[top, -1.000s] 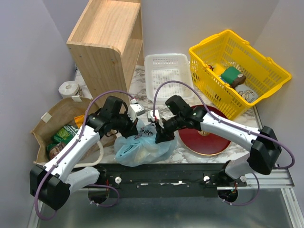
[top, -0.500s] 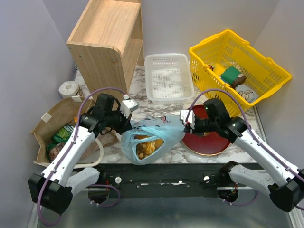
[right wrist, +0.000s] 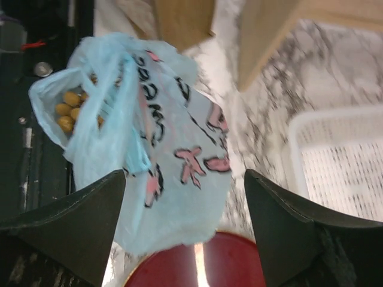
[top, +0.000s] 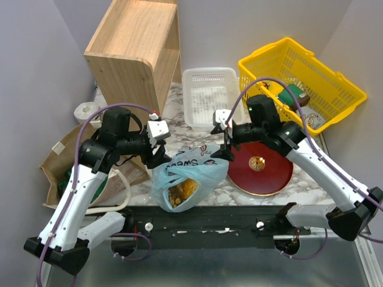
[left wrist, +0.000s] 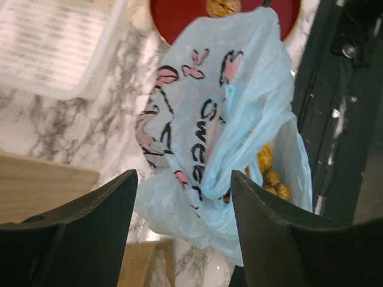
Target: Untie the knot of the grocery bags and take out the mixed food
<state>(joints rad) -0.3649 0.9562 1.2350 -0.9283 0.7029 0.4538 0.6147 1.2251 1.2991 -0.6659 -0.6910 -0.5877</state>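
Note:
The fold of film by the bag's opening is below my right gripper's fingers, to their left in the top view. So I should lower my right gripper across onto it next.
The light blue plastic grocery bag [top: 190,173] stands on the marble near the front edge, its mouth gaping towards the arms. Orange-yellow food [top: 181,190] shows inside. No knot is in view; a loose handle strip [left wrist: 239,128] lies across the mouth. My left gripper [top: 160,154] hangs open just left of the bag, nothing between its fingers [left wrist: 90,233]. My right gripper [top: 223,151] hangs open just right of it, also empty. Both wrist views look down on the bag [right wrist: 155,155] and its food [right wrist: 67,110]. The brown paper bag [top: 60,156] lies at the left.
A red plate [top: 261,167] lies right of the plastic bag. Behind are a white basket [top: 210,78], a yellow basket [top: 335,89] with goods, and a wooden shelf [top: 134,54]. A toilet paper roll [top: 87,112] sits by the shelf.
Both grippers were shut on the bag's handles, pulled them apart, then opened and let go. The arms rose and drew back, and the bag's mouth now gapes.

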